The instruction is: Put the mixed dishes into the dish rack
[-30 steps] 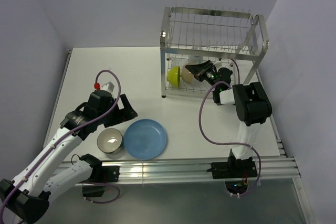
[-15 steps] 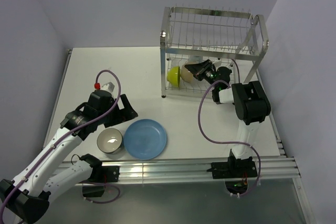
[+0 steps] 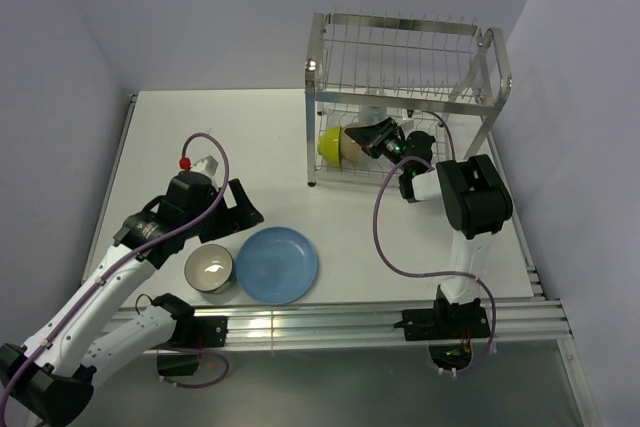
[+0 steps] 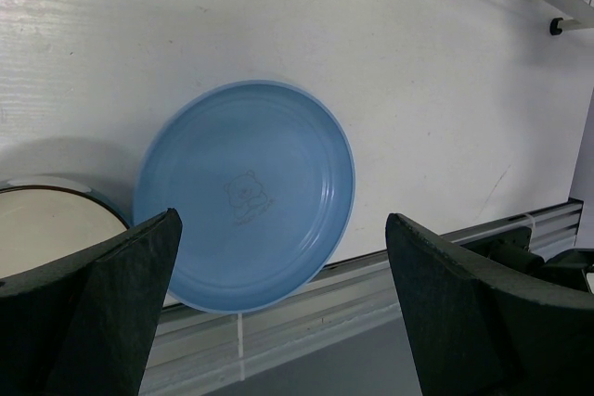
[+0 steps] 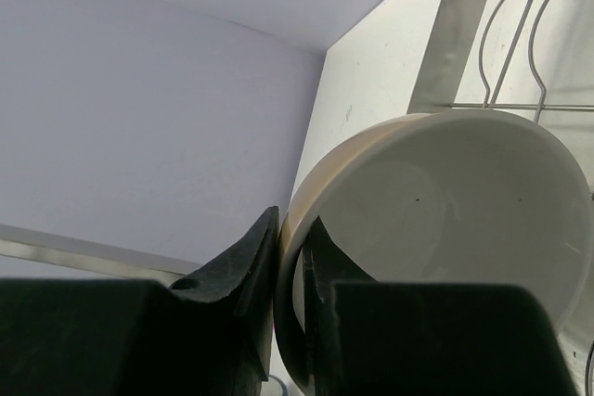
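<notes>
My right gripper should next move the cream bowl (image 3: 356, 143) a little away from the lime-green bowl (image 3: 330, 145) on the lower shelf of the dish rack, then let go of the cream bowl's rim, because the bowls are crowded together.
The silver dish rack (image 3: 408, 52) stands at the back right. My right gripper (image 3: 375, 134) reaches into its lower tier, shut on the rim of the cream bowl (image 3: 356, 143), which shows large in the right wrist view (image 5: 445, 220). The lime-green bowl (image 3: 330, 145) stands on edge just left of it. A pale mug (image 3: 372, 114) shows behind them. The blue plate (image 3: 277, 264) and the dark bowl with white inside (image 3: 209, 268) lie at the table's near edge. My left gripper (image 3: 243, 209) hangs open above the plate (image 4: 246, 194), empty.
An aluminium rail (image 3: 330, 319) runs along the near edge, just beyond the plate. The rack's chrome post (image 5: 459, 30) and wire loops (image 5: 520, 34) are close to the cream bowl. Purple cables trail from both arms.
My right gripper has pushed the cream bowl a little further left into the lower tier, closer to the lime-green bowl. The left arm has not moved.
</notes>
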Available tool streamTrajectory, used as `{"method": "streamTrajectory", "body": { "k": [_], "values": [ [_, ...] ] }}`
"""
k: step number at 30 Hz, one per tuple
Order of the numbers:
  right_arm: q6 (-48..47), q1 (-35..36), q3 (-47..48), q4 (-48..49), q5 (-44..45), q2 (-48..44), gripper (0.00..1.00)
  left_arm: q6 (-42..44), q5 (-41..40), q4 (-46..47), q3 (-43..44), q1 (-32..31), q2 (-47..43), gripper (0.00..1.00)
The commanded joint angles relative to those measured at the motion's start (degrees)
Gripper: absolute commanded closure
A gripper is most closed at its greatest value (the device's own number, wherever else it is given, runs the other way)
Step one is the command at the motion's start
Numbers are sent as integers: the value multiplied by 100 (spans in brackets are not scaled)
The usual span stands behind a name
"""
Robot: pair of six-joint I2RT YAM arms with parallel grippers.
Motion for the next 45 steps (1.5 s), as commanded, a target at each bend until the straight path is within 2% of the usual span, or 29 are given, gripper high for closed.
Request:
{"method": "streamTrajectory", "body": {
  "k": [1, 17, 23, 31, 39, 45],
  "values": [
    [-147, 24, -116, 536, 149, -111, 100, 43, 66, 79, 20, 20, -118, 1],
    [-788, -90, -477, -193, 307, -594, 100, -19, 110, 17, -32, 20, -285, 1],
    [-1043, -90, -485, -536, 246, -726, 82, -36, 119, 0, -41, 11, -329, 1],
    [-1228, -73, -556, -756, 184, -884, 50, -98, 40, -79, -6, 11, -355, 1],
    [-1526, -73, -784, -1177, 368, -1350, 44, -133, -180, -369, 169, 20, -294, 1],
    [-1930, -73, -995, -2168, 816, -1982, 43, -326, -1057, -808, 336, 11, -224, 1]
  ]
}}
